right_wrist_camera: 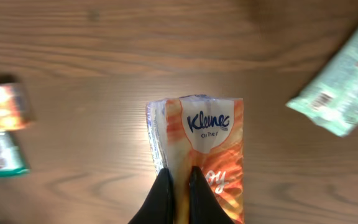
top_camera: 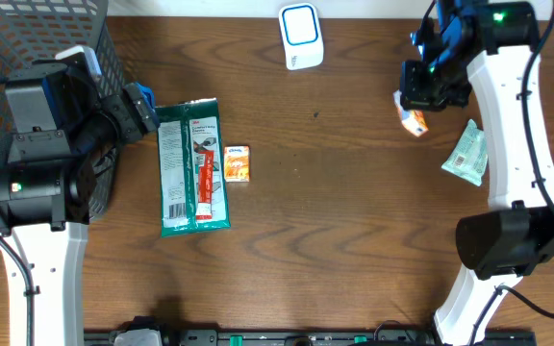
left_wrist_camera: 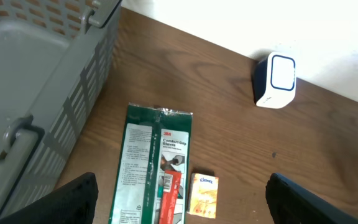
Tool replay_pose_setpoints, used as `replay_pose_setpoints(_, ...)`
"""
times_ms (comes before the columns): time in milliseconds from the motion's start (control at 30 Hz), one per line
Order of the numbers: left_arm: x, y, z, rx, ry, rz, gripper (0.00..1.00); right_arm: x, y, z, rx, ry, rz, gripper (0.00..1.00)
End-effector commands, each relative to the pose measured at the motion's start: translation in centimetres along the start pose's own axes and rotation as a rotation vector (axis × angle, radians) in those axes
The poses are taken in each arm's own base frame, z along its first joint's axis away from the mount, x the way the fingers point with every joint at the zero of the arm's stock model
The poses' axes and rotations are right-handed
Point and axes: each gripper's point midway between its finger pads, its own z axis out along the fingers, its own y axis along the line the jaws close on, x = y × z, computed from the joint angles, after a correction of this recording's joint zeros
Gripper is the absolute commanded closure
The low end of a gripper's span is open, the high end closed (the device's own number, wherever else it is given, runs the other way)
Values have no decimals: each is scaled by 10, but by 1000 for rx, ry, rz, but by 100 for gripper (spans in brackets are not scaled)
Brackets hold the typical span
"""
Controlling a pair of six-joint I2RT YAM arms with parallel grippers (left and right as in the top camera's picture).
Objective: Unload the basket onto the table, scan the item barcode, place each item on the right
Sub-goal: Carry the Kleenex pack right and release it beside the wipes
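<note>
My right gripper will next move the Kleenex, its barcode hidden, down and back to the tabletop (top_camera: 453,182) (right_wrist_camera: 306,129) beside the wipes pack and release it.
My right gripper (top_camera: 419,99) (right_wrist_camera: 179,171) is shut on an orange Kleenex tissue pack (top_camera: 414,122) (right_wrist_camera: 207,130) and holds it above the table at the far right. The pack hangs below the fingers with its logo side toward the wrist camera, and no barcode shows. The white and blue scanner (top_camera: 300,37) (left_wrist_camera: 277,81) stands at the back edge, well left of the held pack. Beside the basket, my left gripper (top_camera: 142,106) (left_wrist_camera: 185,205) is open and holds nothing. It hovers over a green glove package (top_camera: 192,168) (left_wrist_camera: 154,168).
A second small orange Kleenex pack (top_camera: 237,164) (left_wrist_camera: 204,195) lies just right of the glove package. A mint-green wipes pack (top_camera: 466,154) (right_wrist_camera: 347,93) lies at the right by my right arm. A grey mesh basket (top_camera: 37,58) (left_wrist_camera: 36,81) fills the back left corner.
</note>
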Motion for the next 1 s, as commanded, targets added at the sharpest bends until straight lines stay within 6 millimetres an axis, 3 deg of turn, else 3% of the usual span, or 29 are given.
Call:
replay_pose_setpoints(0, -2, 0, -2, 4, -6, 10, 13, 6, -29, 26, 151, 42, 15, 99)
replay_pose_setpoints(267, -2, 0, -2, 4, -6, 10, 13, 19, -59, 108, 193, 81, 97, 99)
replay_pose_setpoints(433, -2, 0, -2, 4, -6, 10, 13, 30, -86, 145, 200, 84, 155, 99)
replay_pose_setpoints(733, -2, 0, -2, 4, -6, 10, 13, 48, -142, 183, 235, 60, 262, 99)
replay_pose_setpoints(967, -2, 0, -2, 4, -6, 10, 13, 66, -176, 177, 304, 109, 316, 99)
